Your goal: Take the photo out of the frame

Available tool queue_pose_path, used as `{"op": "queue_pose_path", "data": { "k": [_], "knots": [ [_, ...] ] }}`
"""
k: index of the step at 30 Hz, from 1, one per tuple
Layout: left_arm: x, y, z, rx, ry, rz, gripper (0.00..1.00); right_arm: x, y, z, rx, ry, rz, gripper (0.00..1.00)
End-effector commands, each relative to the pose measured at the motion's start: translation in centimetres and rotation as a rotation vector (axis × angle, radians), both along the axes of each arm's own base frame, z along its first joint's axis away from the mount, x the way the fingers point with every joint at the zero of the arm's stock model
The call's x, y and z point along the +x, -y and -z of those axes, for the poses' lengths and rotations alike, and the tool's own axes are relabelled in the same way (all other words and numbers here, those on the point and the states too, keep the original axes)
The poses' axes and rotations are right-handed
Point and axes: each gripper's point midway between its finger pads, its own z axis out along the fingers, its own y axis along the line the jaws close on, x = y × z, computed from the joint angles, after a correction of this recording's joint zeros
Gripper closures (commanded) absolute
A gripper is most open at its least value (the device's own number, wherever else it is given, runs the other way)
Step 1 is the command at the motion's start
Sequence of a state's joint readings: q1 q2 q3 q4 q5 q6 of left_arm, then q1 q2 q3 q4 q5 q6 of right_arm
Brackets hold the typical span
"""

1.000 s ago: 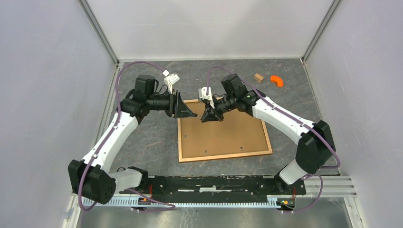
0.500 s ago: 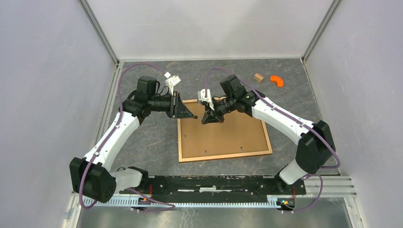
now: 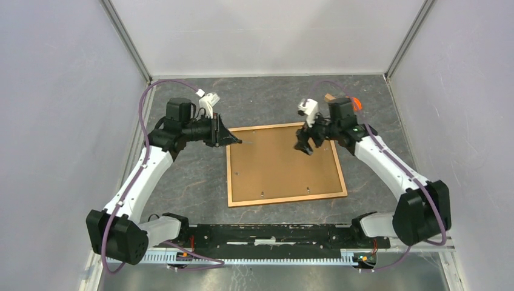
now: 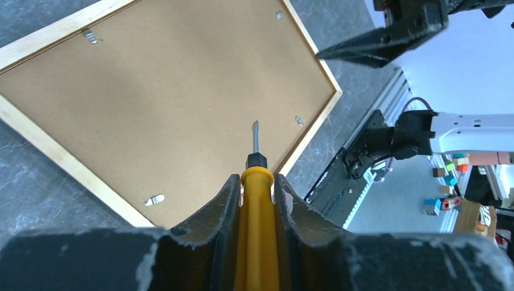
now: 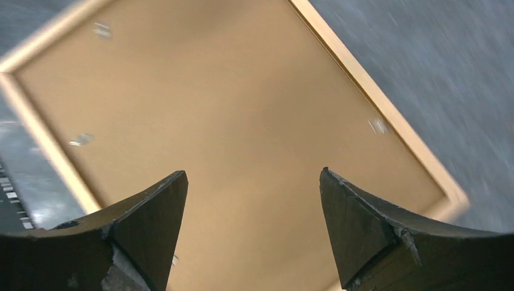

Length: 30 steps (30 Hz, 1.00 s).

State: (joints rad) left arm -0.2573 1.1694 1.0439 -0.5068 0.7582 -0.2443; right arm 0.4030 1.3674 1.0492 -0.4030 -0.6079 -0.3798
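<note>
The right gripper moves to the right in the top view and down astride the frame's side border next, since only backing board [image 3: 279, 167] lies below its open fingers.
The frame [image 3: 285, 199], with a thin orange-brown border, lies face down on the table with its plain brown backing board [image 3: 279, 167] up. The photo is hidden beneath that board. My left gripper [image 3: 227, 138] hovers at the frame's far left corner, shut on a yellow-handled screwdriver [image 4: 257, 230] whose blade points out over the backing board [image 4: 170, 91]. My right gripper [image 3: 305, 145] hangs open over the far right part of the board [image 5: 230, 109], with nothing between its fingers. Small metal tabs [image 4: 154, 199] sit along the inside of the border [image 4: 54, 156].
A small wooden block [image 3: 329, 97] and an orange curved piece [image 3: 356, 103] lie at the far right, just behind my right arm. Grey walls close the table on three sides. The arms' mounting rail [image 3: 273, 233] runs along the near edge.
My right gripper has opened and swung right, away from the left one. My left gripper has closed on the screwdriver and drawn back slightly to the left.
</note>
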Motion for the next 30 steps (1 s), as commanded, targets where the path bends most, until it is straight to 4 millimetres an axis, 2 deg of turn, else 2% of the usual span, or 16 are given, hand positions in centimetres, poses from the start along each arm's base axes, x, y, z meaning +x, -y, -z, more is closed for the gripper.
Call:
{"op": "queue_pose_path", "data": {
  "k": [1, 3, 7, 12, 18, 23, 27, 30],
  "knots": [
    [0.7, -1.1, -1.0, 0.050, 0.088, -0.041, 0.98, 2.3, 7.9, 2.2, -0.118, 0.010, 0.342, 0.14],
    [0.8, -1.2, -1.1, 0.053, 0.095, -0.047, 0.98, 2.4, 11.4, 3.7, -0.158, -0.028, 0.447, 0.14],
    [0.7, -1.2, -1.2, 0.055, 0.098, -0.047, 0.98, 1.9, 16.3, 7.2, -0.228, -0.142, 0.575, 0.21],
    [0.6, -1.2, -1.4, 0.057, 0.107, -0.044, 0.98, 0.6, 19.2, 10.8, -0.265, -0.250, 0.638, 0.31],
    [0.6, -1.4, -1.2, 0.066, 0.111, -0.045, 0.98, -0.3, 18.5, 13.2, -0.241, -0.335, 0.615, 0.43],
    [0.5, -1.5, -1.0, 0.077, 0.113, -0.043, 0.98, -0.9, 18.7, 15.8, -0.275, -0.405, 0.613, 0.49],
    [0.4, -1.6, -0.9, 0.085, 0.115, -0.041, 0.98, -0.6, 18.5, 16.7, -0.291, -0.419, 0.591, 0.67],
    [0.5, -1.9, -0.2, 0.109, 0.100, -0.043, 0.98, 0.9, 18.5, 16.6, -0.329, -0.394, 0.550, 0.82]
  ]
}}
